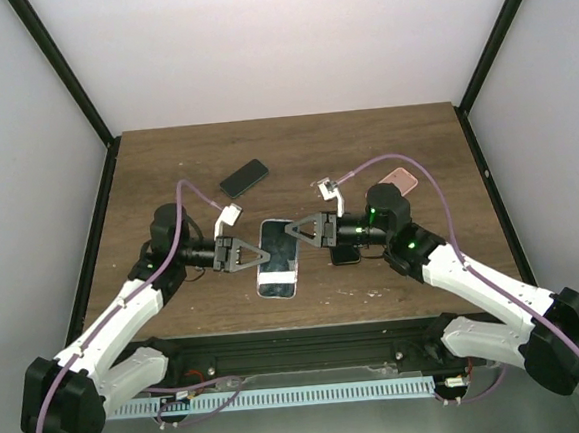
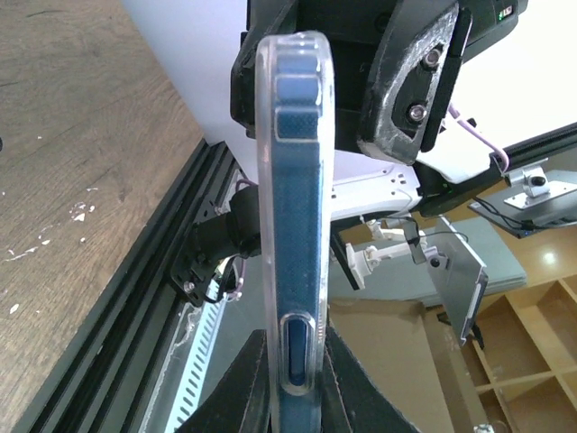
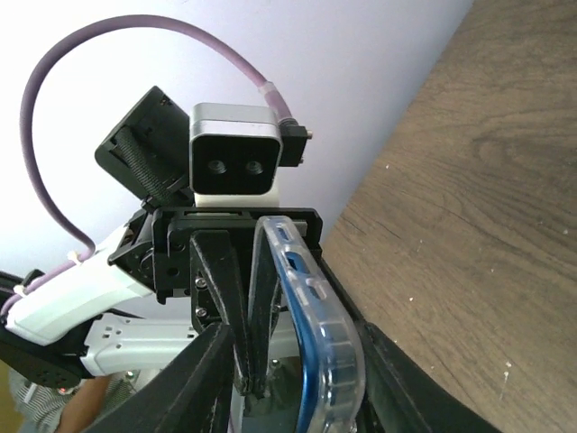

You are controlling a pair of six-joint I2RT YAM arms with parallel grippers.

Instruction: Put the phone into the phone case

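My left gripper tilts and lowers the cased phone onto the table [image 1: 312, 259] beside the dark flat object next to release it, since the phone already sits inside.
A blue phone sits inside a clear phone case [image 1: 276, 263], held a little above the middle of the table. In the left wrist view I see it edge-on [image 2: 297, 180], upright between my own fingers. My left gripper [image 1: 240, 252] [image 2: 297, 365] is shut on the cased phone's left edge. My right gripper [image 1: 299, 231] [image 3: 293, 383] faces it from the right, its jaws spread wider than the phone. The case [image 3: 329, 343] rests against the right finger [image 3: 397, 379]. The other finger [image 3: 194, 379] stands clear of it.
A black phone [image 1: 243, 178] lies at the back left of centre. A pink phone [image 1: 399, 179] lies at the back right. A dark flat object [image 1: 346, 254] lies under the right wrist. The table's black front rail [image 1: 299, 341] runs along the near edge.
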